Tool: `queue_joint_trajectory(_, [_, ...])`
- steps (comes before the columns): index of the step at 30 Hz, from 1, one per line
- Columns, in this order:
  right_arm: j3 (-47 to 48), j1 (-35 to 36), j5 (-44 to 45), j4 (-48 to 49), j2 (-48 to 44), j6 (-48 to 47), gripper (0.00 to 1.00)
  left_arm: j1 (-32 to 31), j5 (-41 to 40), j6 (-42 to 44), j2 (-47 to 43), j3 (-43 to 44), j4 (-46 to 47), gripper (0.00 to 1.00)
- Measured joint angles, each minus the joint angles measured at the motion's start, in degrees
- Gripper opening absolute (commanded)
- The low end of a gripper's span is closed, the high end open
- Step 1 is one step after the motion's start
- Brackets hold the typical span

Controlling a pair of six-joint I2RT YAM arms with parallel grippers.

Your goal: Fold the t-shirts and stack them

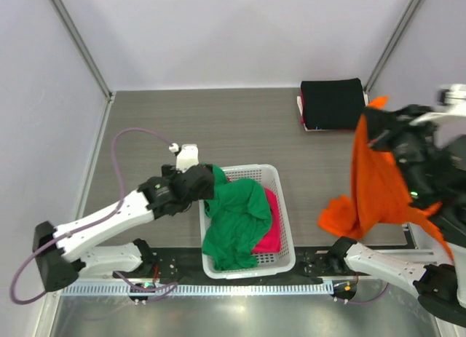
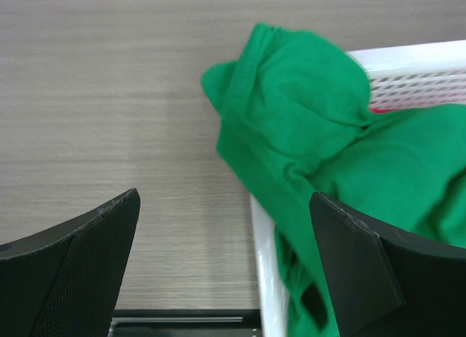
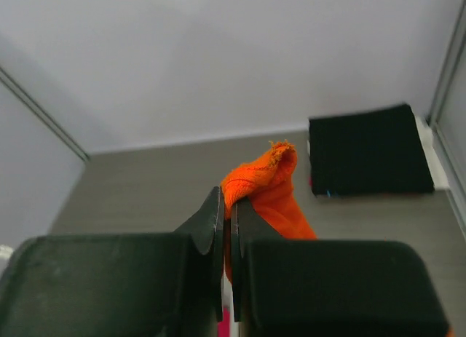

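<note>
The right gripper goes to the left in the top view next, releasing the orange t-shirt (image 1: 375,184) over the tabletop, since it still has to be laid out for folding.
My right gripper (image 1: 375,122) is shut on the orange t-shirt (image 1: 375,184) and holds it high at the right, the cloth hanging down above the table. In the right wrist view the orange t-shirt (image 3: 273,184) is pinched between the fingertips of my right gripper (image 3: 228,206). A folded black t-shirt (image 1: 333,102) lies at the back right and shows in the right wrist view (image 3: 368,151). A green t-shirt (image 1: 237,217) drapes over a pink t-shirt (image 1: 271,231) in the basket. My left gripper (image 1: 198,183) is open at the basket's left rim, with the green t-shirt (image 2: 313,140) just ahead of it.
The white lattice basket (image 1: 282,206) stands at the near middle between the two arms; its rim (image 2: 266,264) runs between my left fingers. Frame posts rise at the back corners. The arm bases sit along the near edge.
</note>
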Motion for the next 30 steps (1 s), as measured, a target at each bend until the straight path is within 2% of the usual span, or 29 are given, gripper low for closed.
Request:
queue_joint_trajectory(3, [-7.0,0.0,1.6,-4.6,0.8,1.9,0.01,6.2,7.1,0.7,8.3,0.1,4.0,1.00])
queue_joint_trajectory(5, [-11.4,0.0,1.3,-6.3,0.4,3.8,0.01,8.6,10.3,1.0,13.0,0.5,6.0,0.95])
queue_joint_trajectory(8, [-16.5,0.0,-0.1,-8.0,-1.7,6.4,0.01,10.1,13.9,1.1,18.9,1.5,7.6,0.71])
queue_joint_trajectory(9, [-17.9,0.0,-0.6,-8.2,-2.6,7.4,0.01,10.4,15.0,1.2,20.5,2.2,7.9,0.52])
queue_joint_trajectory(10, [-19.2,0.0,-1.2,-8.3,-3.5,8.3,0.01,10.9,15.8,1.0,21.4,2.5,8.4,0.42])
queue_joint_trajectory(11, [-20.1,0.0,-1.8,-8.4,-4.1,9.0,0.01,11.3,17.1,1.1,22.3,2.9,9.0,0.20])
queue_joint_trajectory(13, [-21.6,0.0,-2.8,-8.4,-5.5,10.5,0.01,13.3,19.0,0.4,22.9,3.5,10.2,0.04])
queue_joint_trajectory(14, [-21.9,0.0,-3.1,-8.4,-6.0,11.1,0.01,14.6,20.8,0.2,22.9,3.9,11.1,0.00])
queue_joint_trajectory(19, [-23.3,0.0,-5.0,-8.3,-6.3,13.3,0.01,24.7,25.4,0.8,22.3,5.6,11.3,0.00])
queue_joint_trajectory(27, [-26.3,0.0,-6.8,-6.9,-5.8,15.0,0.01,61.7,26.6,-0.9,19.3,5.8,8.5,0.00])
queue_joint_trajectory(30, [-27.0,0.0,-8.2,-5.7,-4.4,15.7,0.01,72.3,27.6,-4.0,20.3,6.7,8.5,0.00])
